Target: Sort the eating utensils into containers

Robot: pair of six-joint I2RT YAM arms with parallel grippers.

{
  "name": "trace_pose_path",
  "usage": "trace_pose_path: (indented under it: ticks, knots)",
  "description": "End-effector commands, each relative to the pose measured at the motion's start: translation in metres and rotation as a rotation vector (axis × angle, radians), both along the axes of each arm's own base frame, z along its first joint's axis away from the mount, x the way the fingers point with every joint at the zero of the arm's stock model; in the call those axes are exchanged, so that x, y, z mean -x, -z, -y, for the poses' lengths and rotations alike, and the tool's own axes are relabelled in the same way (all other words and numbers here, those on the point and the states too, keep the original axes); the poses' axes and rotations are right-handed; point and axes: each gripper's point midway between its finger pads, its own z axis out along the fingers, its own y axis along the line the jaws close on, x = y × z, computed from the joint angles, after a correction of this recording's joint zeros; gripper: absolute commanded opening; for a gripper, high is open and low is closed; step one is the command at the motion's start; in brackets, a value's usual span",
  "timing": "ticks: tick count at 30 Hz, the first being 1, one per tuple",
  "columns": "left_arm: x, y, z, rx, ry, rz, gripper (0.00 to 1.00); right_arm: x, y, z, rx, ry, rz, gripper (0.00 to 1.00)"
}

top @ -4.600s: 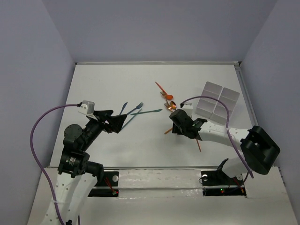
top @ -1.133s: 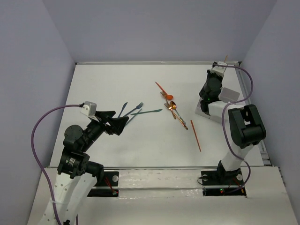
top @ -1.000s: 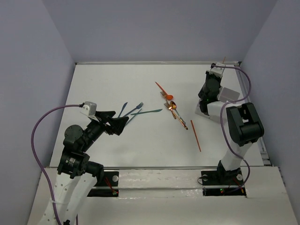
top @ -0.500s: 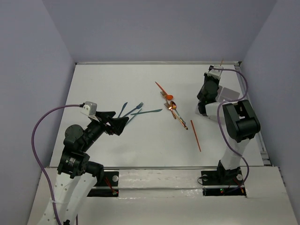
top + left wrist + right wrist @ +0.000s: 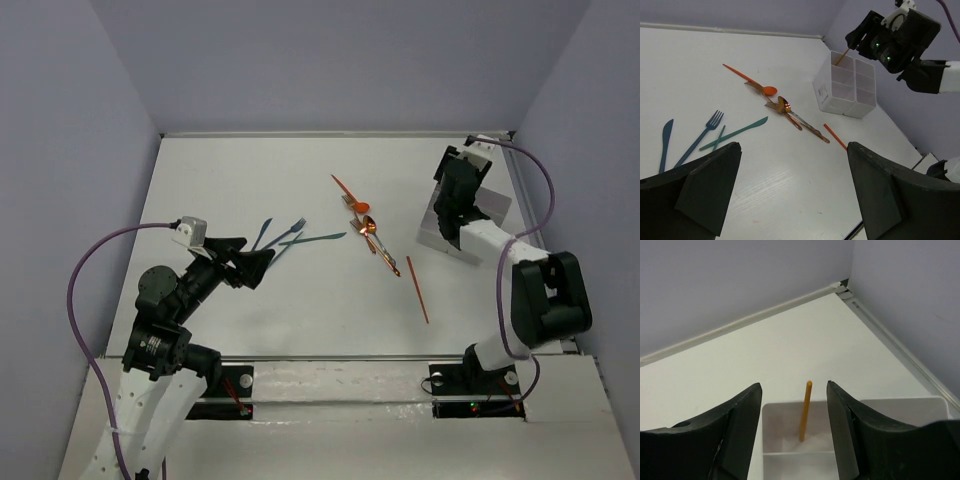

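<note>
My right gripper needs to move back, tilt down and lower onto the lone orange utensil's far end next, as the utensil lies below and back, clear of the others, and I will go down onto its far end [image 5: 411, 265].
The container [image 5: 790, 454] is a white six-part tray at the table's far right [image 5: 494, 207]. One orange utensil [image 5: 804, 410] stands upright in a far compartment; in the left wrist view its tip [image 5: 840, 57] pokes above the rim. My right gripper [image 5: 794, 385] hangs over that compartment, open, its fingers on either side of the handle and not touching it. Orange and copper utensils [image 5: 372, 232] lie mid-table, and an orange one [image 5: 417, 290] lies alone nearer to me. Teal utensils [image 5: 290, 238] lie to the left. My left gripper [image 5: 258, 255] is open and holds nothing, just short of them.
Walls close the table at the back and on both sides, and a metal rail [image 5: 900, 347] runs along the right edge beside the tray. The right arm [image 5: 540, 300] bends along that edge. Purple cables loop off both wrists.
My right gripper has opened and let go of the orange utensil, which now stands in the tray. The right arm's gripper has swung to the right. The left arm has not moved.
</note>
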Motion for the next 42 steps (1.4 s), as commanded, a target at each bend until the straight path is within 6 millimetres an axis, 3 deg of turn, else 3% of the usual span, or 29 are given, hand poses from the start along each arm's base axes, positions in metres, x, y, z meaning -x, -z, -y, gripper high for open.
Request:
trace_pose_path:
  ticks: [1,2,4,5,7,9,13,17,20,26,33,42]
  knots:
    - [0.003,-0.020,0.000,0.011,0.009,0.075,0.99,0.035,-0.004,-0.023,-0.274,-0.098,-0.072,0.61]
    - [0.004,-0.021,0.000,0.012,0.008,0.077,0.99,0.051,0.023,-0.034,-0.290,-0.147,-0.183,0.61]
    - [0.006,-0.022,0.002,0.015,0.017,0.082,0.99,0.074,0.037,-0.045,-0.346,-0.185,-0.245,0.61]
    - [0.006,-0.022,0.001,0.016,0.017,0.084,0.99,0.095,0.064,-0.054,-0.356,-0.220,-0.353,0.61]
    - [0.010,-0.024,0.003,0.019,0.026,0.094,0.99,0.117,0.075,-0.063,-0.397,-0.259,-0.407,0.59]
    - [0.011,-0.025,0.002,0.023,0.023,0.099,0.99,0.145,0.099,-0.070,-0.442,-0.296,-0.513,0.55]
    - [0.013,-0.028,0.003,0.027,0.031,0.110,0.99,0.176,0.111,-0.092,-0.519,-0.410,-0.609,0.53]
    - [0.016,-0.031,0.001,0.033,0.026,0.122,0.99,0.200,0.127,-0.093,-0.518,-0.413,-0.725,0.54]
    - [0.018,-0.032,0.001,0.036,0.029,0.129,0.99,0.214,0.144,-0.108,-0.532,-0.465,-0.820,0.54]
    - [0.021,-0.034,0.002,0.039,0.035,0.140,0.99,0.220,0.168,-0.115,-0.444,-0.441,-0.909,0.54]
    - [0.020,-0.033,0.002,0.037,0.038,0.138,0.99,0.193,0.168,-0.113,-0.367,-0.381,-0.921,0.52]
    - [0.023,-0.035,0.003,0.038,0.047,0.144,0.99,0.185,0.191,-0.112,-0.304,-0.359,-1.042,0.44]
